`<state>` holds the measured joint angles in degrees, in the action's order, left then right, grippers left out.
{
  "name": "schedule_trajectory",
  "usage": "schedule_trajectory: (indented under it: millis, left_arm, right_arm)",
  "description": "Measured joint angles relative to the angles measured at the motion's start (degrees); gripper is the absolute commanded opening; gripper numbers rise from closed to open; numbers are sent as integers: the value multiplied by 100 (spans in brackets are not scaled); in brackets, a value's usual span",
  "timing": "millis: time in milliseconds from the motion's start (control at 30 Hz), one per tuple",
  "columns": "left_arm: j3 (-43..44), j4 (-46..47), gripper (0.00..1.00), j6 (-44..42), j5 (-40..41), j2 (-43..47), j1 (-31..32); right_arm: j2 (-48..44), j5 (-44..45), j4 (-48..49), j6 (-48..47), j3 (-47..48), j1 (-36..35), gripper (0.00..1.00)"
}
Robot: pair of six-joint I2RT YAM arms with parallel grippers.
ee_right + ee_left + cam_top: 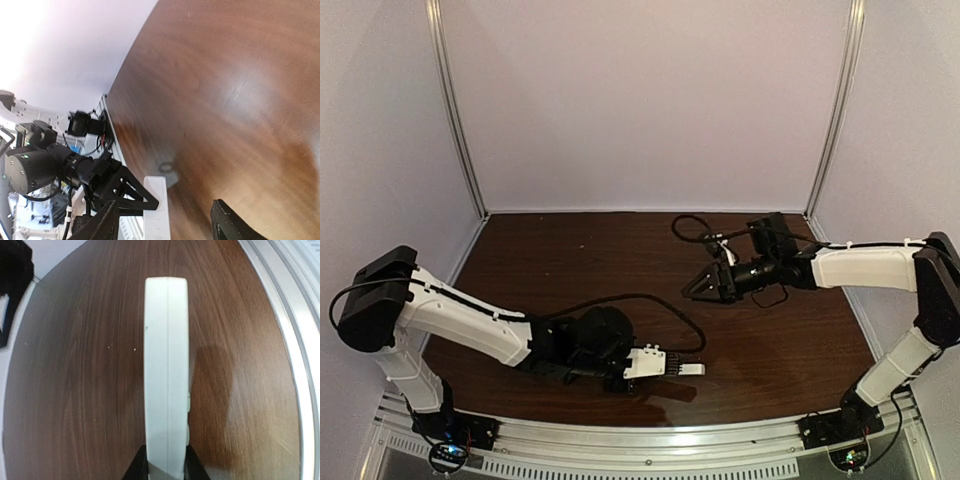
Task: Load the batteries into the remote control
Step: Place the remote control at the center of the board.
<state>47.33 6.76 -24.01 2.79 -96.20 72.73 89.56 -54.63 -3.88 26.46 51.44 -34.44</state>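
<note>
The left gripper moves outward next and rolls the remote [166,365] flat, since it stands on edge. It then lowers and releases it, as bare tabletop lies outward and below.
The remote control [688,369] is a slim white bar held on edge by my left gripper [658,362], low over the near middle of the table. In the left wrist view the remote [166,365] runs straight away from the gripper [166,450], whose jaws press on its two flat sides. My right gripper [690,291] is open and empty, hovering above the table beyond the remote and pointing left. In the right wrist view the remote's end [156,210] shows between the spread fingers [227,222]. No batteries show clearly.
The dark wooden table [570,260] has white walls behind and at both sides. A metal rail [650,445] runs along the near edge. A small blurred round mark [166,167] lies on the table just past the remote's tip; I cannot tell what it is.
</note>
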Motion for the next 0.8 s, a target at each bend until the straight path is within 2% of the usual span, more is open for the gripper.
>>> schedule_trajectory:
  millis: [100,233,333,533,800]
  left_arm:
    - [63,-153,2,669,-501,11,-339]
    - [280,-258,1,1731,-1283,11,-1012]
    - [369,-133,0,2586,-1818,9,-1453]
    - [520,258,0,4153,-2555,-269,-1954]
    - [577,981,0,5949,-2959,-892,-2433]
  right_arm:
    - [-452,232,389,289,-7,566,71]
    - [-911,527,634,446,-92,1051,73]
    - [-1073,673,610,413,-144,1132,73]
    - [-1134,756,562,350,-348,1132,73]
    - [-1134,758,531,350,-503,1132,75]
